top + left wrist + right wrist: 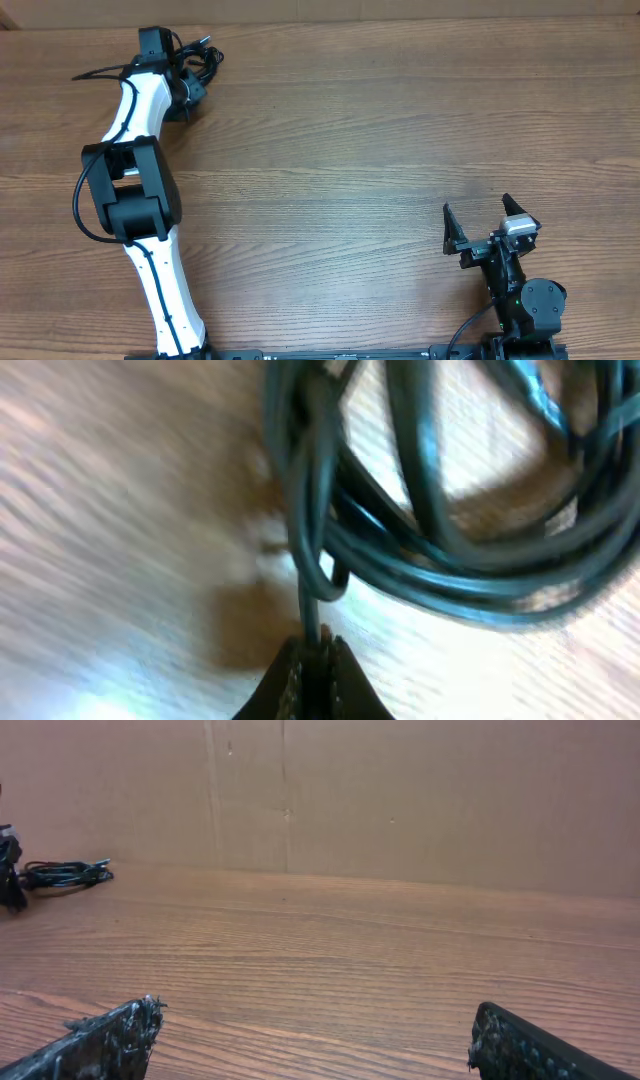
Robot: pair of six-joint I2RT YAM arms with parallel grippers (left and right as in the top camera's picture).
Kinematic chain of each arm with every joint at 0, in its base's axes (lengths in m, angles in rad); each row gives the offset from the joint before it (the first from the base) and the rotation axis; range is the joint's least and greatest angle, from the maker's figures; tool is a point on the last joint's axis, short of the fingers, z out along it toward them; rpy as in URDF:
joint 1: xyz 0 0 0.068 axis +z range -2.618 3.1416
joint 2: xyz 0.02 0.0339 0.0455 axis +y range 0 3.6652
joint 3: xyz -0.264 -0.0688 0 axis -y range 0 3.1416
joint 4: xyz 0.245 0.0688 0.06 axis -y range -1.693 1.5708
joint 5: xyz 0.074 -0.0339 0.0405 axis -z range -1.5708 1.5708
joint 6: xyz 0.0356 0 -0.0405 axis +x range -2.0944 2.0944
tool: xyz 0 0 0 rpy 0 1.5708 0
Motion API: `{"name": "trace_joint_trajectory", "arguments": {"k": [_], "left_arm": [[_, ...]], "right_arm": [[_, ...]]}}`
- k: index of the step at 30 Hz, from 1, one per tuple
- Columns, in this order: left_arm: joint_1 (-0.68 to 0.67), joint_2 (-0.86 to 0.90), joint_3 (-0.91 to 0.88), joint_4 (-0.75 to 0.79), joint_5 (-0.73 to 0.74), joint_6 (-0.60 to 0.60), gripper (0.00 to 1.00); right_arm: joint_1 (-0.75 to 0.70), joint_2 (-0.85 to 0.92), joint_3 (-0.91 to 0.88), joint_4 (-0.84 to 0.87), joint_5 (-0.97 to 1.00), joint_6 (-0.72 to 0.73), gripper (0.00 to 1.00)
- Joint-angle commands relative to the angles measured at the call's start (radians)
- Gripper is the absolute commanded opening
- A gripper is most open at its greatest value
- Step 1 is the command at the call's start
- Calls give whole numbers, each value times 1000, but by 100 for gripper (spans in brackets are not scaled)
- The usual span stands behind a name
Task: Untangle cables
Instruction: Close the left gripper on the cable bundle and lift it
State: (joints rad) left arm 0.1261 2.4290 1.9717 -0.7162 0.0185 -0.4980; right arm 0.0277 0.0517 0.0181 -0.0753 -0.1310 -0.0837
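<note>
Open tabletop lies back and to the right in the overhead view, so the robot's left gripper should next lift its cables, carry them there and let go while still above the table.
The cables are a bundle of thin black cords lying at the table's far left. In the left wrist view they fill only the upper right as blurred dark loops. My left gripper is shut on one strand of the cables, which runs straight up out of the closed jaws into the loops. From overhead, the left gripper sits at the bundle's near edge. My right gripper stands open and holds nothing at the near right, far from the bundle. From the right wrist, the cables show small at far left.
A brown cardboard wall stands behind the wooden table. The left arm stretches from the near edge to the far left. The right arm's base is at the near right edge.
</note>
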Motion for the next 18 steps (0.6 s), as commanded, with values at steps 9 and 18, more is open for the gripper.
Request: {"name": "trace_joint_trajectory", "arguments": {"k": [9,18], "left_arm": [[-15,46,-26,-388,583,264,4],[-18,-159,-26,-576,546,343,4]], "right_arm": [[6,-2,-10,6,-2,-7,100],[6,-2,-10,6,-2,-7,100]]}}
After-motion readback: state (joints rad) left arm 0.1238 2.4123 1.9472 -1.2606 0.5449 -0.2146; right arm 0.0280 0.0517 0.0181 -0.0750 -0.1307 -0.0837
